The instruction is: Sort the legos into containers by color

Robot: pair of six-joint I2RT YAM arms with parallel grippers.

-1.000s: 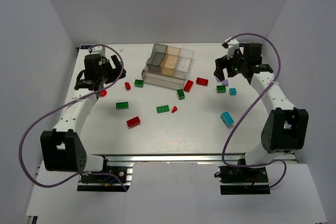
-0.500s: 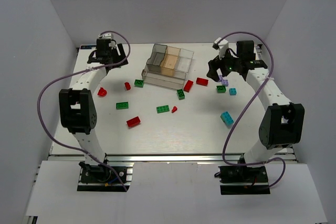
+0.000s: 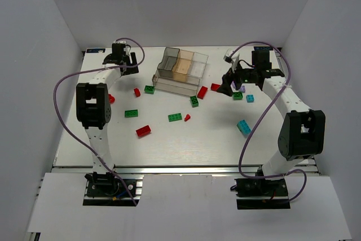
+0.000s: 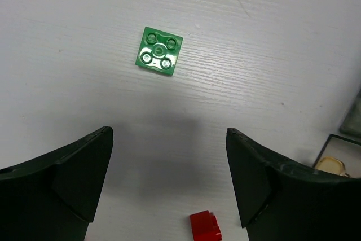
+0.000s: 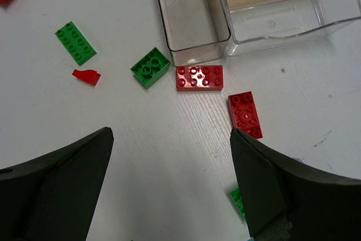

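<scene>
The green square brick [image 4: 159, 52] is below on bare table, and both its sides are free to grip. I will lower my left gripper next until its open fingers are on both sides of the brick.
The legos lie scattered on the white table: red bricks [image 3: 202, 92] [image 3: 217, 87] [image 3: 143, 131], green bricks [image 3: 149, 89] [image 3: 175, 117], cyan bricks [image 3: 243, 127] and a pale purple one [image 3: 241, 88]. The clear divided tray [image 3: 181, 71] stands at the far middle. My left gripper [image 3: 123, 63] hangs open at the far left. Its wrist view shows a green square brick [image 4: 159, 57] ahead and a small red brick [image 4: 206, 229] just behind the open left gripper [image 4: 169, 131]. My right gripper [image 3: 227, 86] is open beside the red bricks [image 5: 199, 77] [image 5: 245, 115], with nothing between the right gripper's [image 5: 172, 131] fingers.
In the right wrist view the tray's tan compartment [image 5: 192, 21] and clear compartments [image 5: 276, 9] stand just beyond the red bricks. A green brick [image 5: 150, 66] touches the tray's corner. Grey walls close in the table on three sides.
The left arm has swung from the left edge up toward the far-left corner. The right gripper has moved left and slightly nearer, toward the red bricks by the tray. No brick has moved.
</scene>
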